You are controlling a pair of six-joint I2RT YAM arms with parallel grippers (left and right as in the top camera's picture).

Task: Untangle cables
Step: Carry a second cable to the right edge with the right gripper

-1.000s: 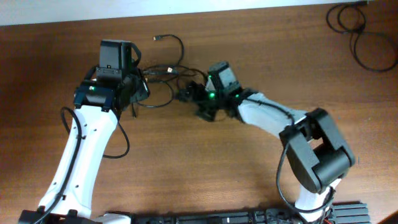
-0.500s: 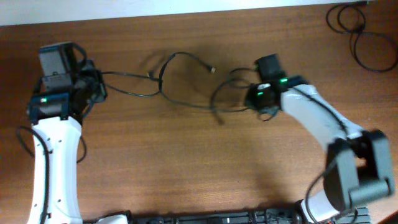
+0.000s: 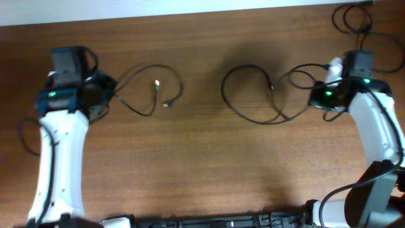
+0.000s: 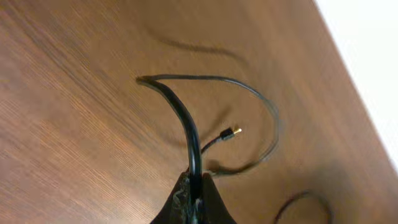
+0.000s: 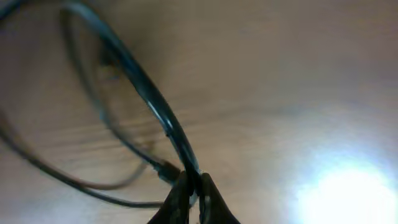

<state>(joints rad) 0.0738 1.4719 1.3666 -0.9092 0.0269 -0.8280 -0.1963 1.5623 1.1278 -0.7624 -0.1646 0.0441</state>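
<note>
The cable is already separate, so next I will move my left gripper down and to its right in the overhead view, to the bare wood, and release it there.
Two thin black cables lie apart on the brown table. The left cable [image 3: 158,66] loops rightward from my left gripper [image 3: 109,90], which is shut on it. In the left wrist view this cable [image 4: 180,112] runs up from the shut gripper [image 4: 197,194], and its gold-tipped plug [image 4: 231,132] hangs above the wood. The right cable [image 3: 223,88] forms a large loop and leads to my right gripper [image 3: 313,101]. In the blurred right wrist view that gripper [image 5: 194,196] is shut on the cable [image 5: 149,93].
A third coiled black cable [image 3: 362,44] lies at the table's far right corner, just behind the right arm. The table's far edge [image 3: 190,14] meets a white surface. Both arm bases stand at the near edge.
One second ago both grippers were together at a tangle in the middle. They have since pulled far apart, left and right, and the cables now lie as two separate loops.
</note>
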